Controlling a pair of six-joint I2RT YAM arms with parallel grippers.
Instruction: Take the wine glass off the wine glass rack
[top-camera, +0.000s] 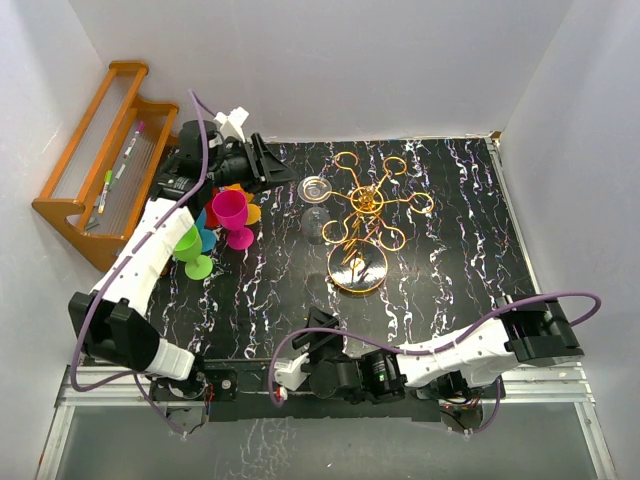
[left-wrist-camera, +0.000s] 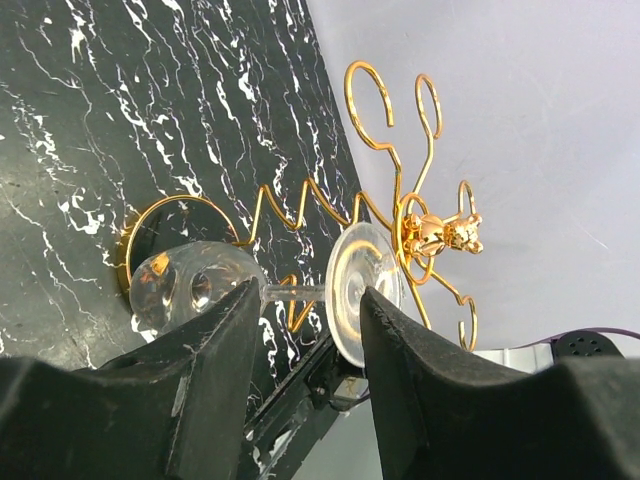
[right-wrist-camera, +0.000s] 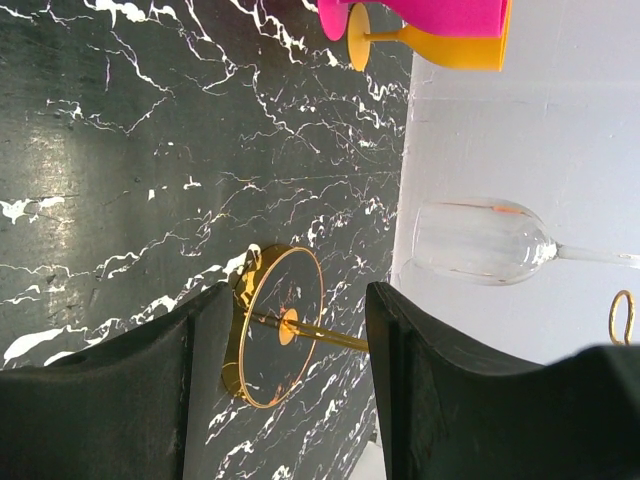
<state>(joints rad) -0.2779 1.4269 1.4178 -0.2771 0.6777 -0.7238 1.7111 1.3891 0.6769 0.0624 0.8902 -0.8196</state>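
I need to move my left gripper to the right in the top view next, toward the rack and onto the foot's facing rim (top-camera: 303, 190) (left-wrist-camera: 349, 350), since the fingers stop short of it.
The gold wire wine glass rack (top-camera: 365, 205) stands mid-table on its round base (top-camera: 357, 268). A clear wine glass (top-camera: 316, 205) hangs upside down from the rack's left arm, its foot on top. My left gripper (top-camera: 285, 172) is open just left of the glass. In the left wrist view the glass stem (left-wrist-camera: 295, 292) lies between the tips of the open left gripper (left-wrist-camera: 308, 295), with the foot (left-wrist-camera: 360, 285) and bowl (left-wrist-camera: 190, 285) to either side. My right gripper (top-camera: 322, 325) is open and empty near the front. In its wrist view the right gripper (right-wrist-camera: 295, 300) faces the rack base (right-wrist-camera: 275, 325).
Several coloured plastic goblets, a magenta one (top-camera: 230, 212) and a green one (top-camera: 190, 248) among them, stand under the left arm. An orange wooden slatted shelf (top-camera: 95, 170) holding pens sits at the back left. White walls enclose the black marbled table (top-camera: 450, 270).
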